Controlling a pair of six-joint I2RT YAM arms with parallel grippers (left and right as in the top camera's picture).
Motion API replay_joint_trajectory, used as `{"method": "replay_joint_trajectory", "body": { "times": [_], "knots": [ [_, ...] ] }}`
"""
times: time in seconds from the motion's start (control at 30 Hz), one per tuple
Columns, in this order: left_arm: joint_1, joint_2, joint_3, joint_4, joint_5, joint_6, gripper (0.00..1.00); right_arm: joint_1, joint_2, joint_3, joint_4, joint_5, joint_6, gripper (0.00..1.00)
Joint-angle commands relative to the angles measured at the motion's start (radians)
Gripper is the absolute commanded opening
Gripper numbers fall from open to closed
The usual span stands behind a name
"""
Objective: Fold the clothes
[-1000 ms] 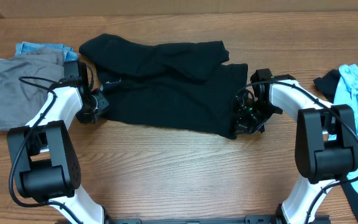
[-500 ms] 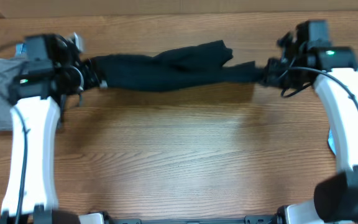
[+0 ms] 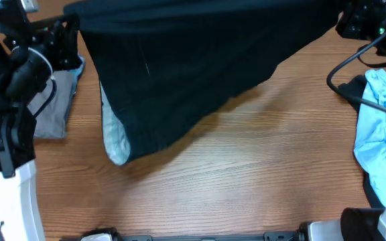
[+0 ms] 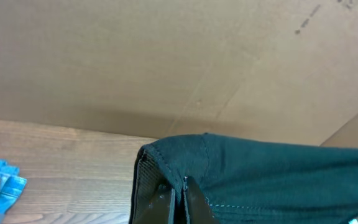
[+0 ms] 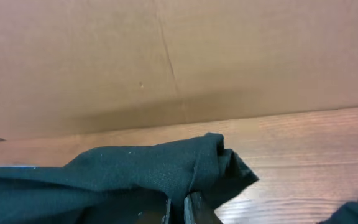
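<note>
The wood beside the light blue printed shirt is bare there for the black clothes, so my right gripper will next move down and back onto it to let go of the black clothes' corner.
The black clothes [image 3: 193,67] hang stretched in the air between my two grippers, high above the table. A pale inner band [image 3: 114,137] shows at the lowest hanging corner. My left gripper [image 3: 69,33] is shut on the garment's left corner; in the left wrist view the fingers [image 4: 179,196] pinch the stitched hem of the cloth [image 4: 272,180]. My right gripper [image 3: 347,23] is shut on the right corner; in the right wrist view the fingers [image 5: 178,208] clamp bunched black cloth [image 5: 148,171].
A grey folded garment [image 3: 49,110] with a blue one under it [image 3: 78,67] lies at the left. A light blue printed shirt [image 3: 380,127] lies at the right edge over dark cloth. A brown cardboard wall [image 4: 166,56] stands behind the wooden table [image 3: 246,181].
Both grippers have lifted the black garment off the table, pulled it apart and raised it toward the camera; it now hangs spread out instead of lying crumpled.
</note>
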Motion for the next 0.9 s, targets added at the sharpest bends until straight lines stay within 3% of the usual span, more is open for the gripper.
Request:
{"method": "replay_joint_trajectory", "body": {
  "times": [0.0,0.1,0.17,0.27,0.37,0.43,0.57,0.63,0.73,0.87],
  "knots": [
    [0.015,0.138,0.018,0.020,-0.107,-0.032,0.04,-0.017,0.121,0.015,-0.010,0.106,-0.011,0.04],
    [-0.002,0.322,0.018,0.158,-0.087,-0.032,0.04,-0.017,0.301,0.015,0.076,0.103,-0.003,0.04],
    [-0.011,0.457,0.048,0.359,-0.022,-0.092,0.04,-0.020,0.358,0.018,0.312,0.103,0.077,0.04],
    [-0.009,0.500,0.201,0.352,0.005,-0.090,0.04,-0.050,0.341,0.113,0.364,0.104,0.085,0.04],
    [-0.009,0.500,0.426,0.159,0.004,0.032,0.04,-0.092,0.340,0.237,0.242,0.144,0.084,0.04],
    [-0.009,0.499,0.497,-0.071,0.000,0.107,0.04,-0.114,0.338,0.246,0.084,0.175,0.084,0.04],
    [-0.011,0.525,0.487,-0.525,0.000,0.130,0.04,-0.123,0.343,0.183,-0.298,0.185,0.084,0.04],
    [-0.031,0.561,0.453,-0.653,0.000,0.176,0.04,-0.123,0.343,0.116,-0.426,0.185,0.084,0.04],
    [-0.095,0.611,0.297,-0.730,0.003,0.283,0.04,-0.123,0.339,-0.093,-0.438,0.194,0.076,0.04],
    [-0.188,0.624,0.122,-0.735,0.034,0.329,0.04,-0.124,0.339,-0.377,-0.371,0.229,0.077,0.04]
  ]
}}
